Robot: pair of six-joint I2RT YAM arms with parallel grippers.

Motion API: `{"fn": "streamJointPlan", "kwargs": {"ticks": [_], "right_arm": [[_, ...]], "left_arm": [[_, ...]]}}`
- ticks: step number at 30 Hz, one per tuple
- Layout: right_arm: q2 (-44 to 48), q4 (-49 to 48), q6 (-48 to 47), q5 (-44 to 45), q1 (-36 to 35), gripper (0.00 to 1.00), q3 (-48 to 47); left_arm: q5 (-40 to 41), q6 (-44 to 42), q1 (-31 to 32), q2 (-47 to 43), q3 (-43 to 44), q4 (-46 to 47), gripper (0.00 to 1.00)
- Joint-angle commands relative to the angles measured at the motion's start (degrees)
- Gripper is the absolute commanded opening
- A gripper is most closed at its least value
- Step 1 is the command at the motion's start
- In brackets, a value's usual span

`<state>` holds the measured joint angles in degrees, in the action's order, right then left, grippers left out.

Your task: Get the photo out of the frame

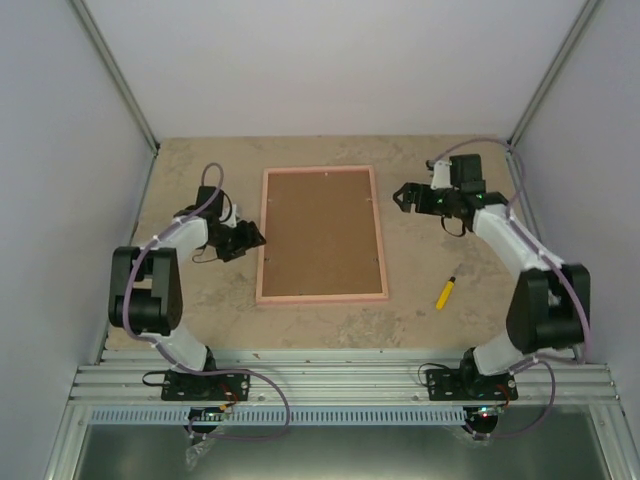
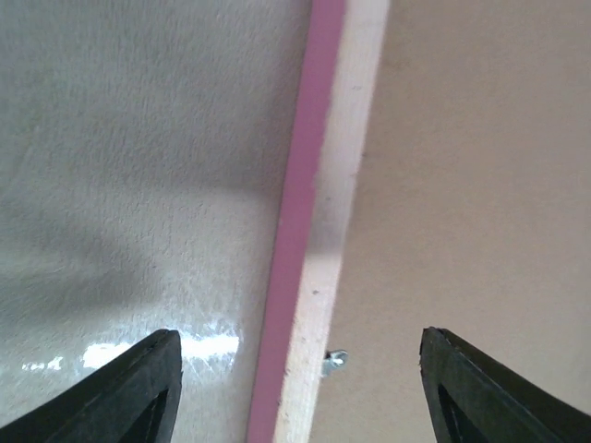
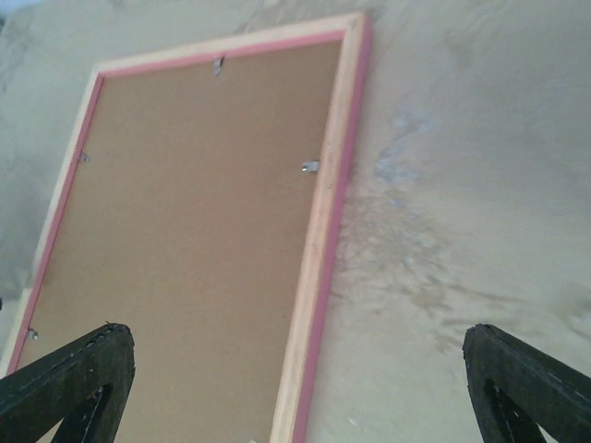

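Observation:
My right gripper should next move back toward the base and down around the yellow tool's handle [image 1: 445,294] below it, because metal tabs still hold the fibreboard.
The pink frame [image 1: 381,235] lies face down in the middle of the table, its brown fibreboard back [image 1: 320,232] up. The photo is hidden under it. My left gripper [image 1: 258,240] is open and empty at the frame's left edge. In the left wrist view its fingers straddle the pink rim [image 2: 300,185] just above a small metal tab [image 2: 335,358]. My right gripper [image 1: 397,195] is open and empty, beside the frame's upper right edge. In the right wrist view the rim [image 3: 328,212] runs between its fingers, with a metal tab [image 3: 310,167] on the back.
A small yellow tool [image 1: 446,290] lies on the table to the right of the frame's lower corner. White walls close in the left, right and back sides. An aluminium rail [image 1: 340,378] runs along the near edge by the arm bases.

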<state>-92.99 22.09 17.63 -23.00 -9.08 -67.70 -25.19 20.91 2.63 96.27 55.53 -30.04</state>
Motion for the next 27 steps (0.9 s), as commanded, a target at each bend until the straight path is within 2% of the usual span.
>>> {"fn": "streamJointPlan", "kwargs": {"ticks": [1, 4, 7, 9, 13, 18, 22, 27], "right_arm": [[10.7, -0.2, 4.3, 7.7, 1.8, 0.98, 6.3], [18.2, -2.6, 7.1, 6.8, 2.2, 0.98, 12.2], [24.3, -5.9, 6.8, -0.9, 3.9, 0.98, 17.7], [29.1, -5.9, 6.9, -2.1, 5.0, 0.98, 20.8], [34.3, -0.1, 6.3, 3.2, 6.3, 0.98, 24.3], [36.7, 7.5, 7.8, 4.1, 6.2, 0.98, 28.2], [36.3, 14.9, 10.9, 8.6, 6.3, 0.98, 30.7], [35.7, 18.7, 16.3, 14.6, 5.3, 0.98, 31.6]], "left_arm": [[2.2, -1.3, 0.2, -5.5, -0.2, -0.1, 0.73], [3.3, -1.7, 0.3, -9.5, -0.7, -0.3, 0.74], [4.8, -1.8, 0.3, -14.6, -1.4, 0.0, 0.79], [6.6, -2.1, 0.3, -18.3, -1.9, 0.2, 0.82], [12.0, -2.0, 0.2, -25.3, -4.2, 1.3, 0.9], [17.1, -1.5, -0.2, -31.5, -5.2, 2.3, 1.0], [21.0, 1.0, -2.4, -34.5, -5.1, 2.7, 1.0], [20.1, 3.6, -4.9, -36.4, -5.9, 5.3, 1.0]]}}
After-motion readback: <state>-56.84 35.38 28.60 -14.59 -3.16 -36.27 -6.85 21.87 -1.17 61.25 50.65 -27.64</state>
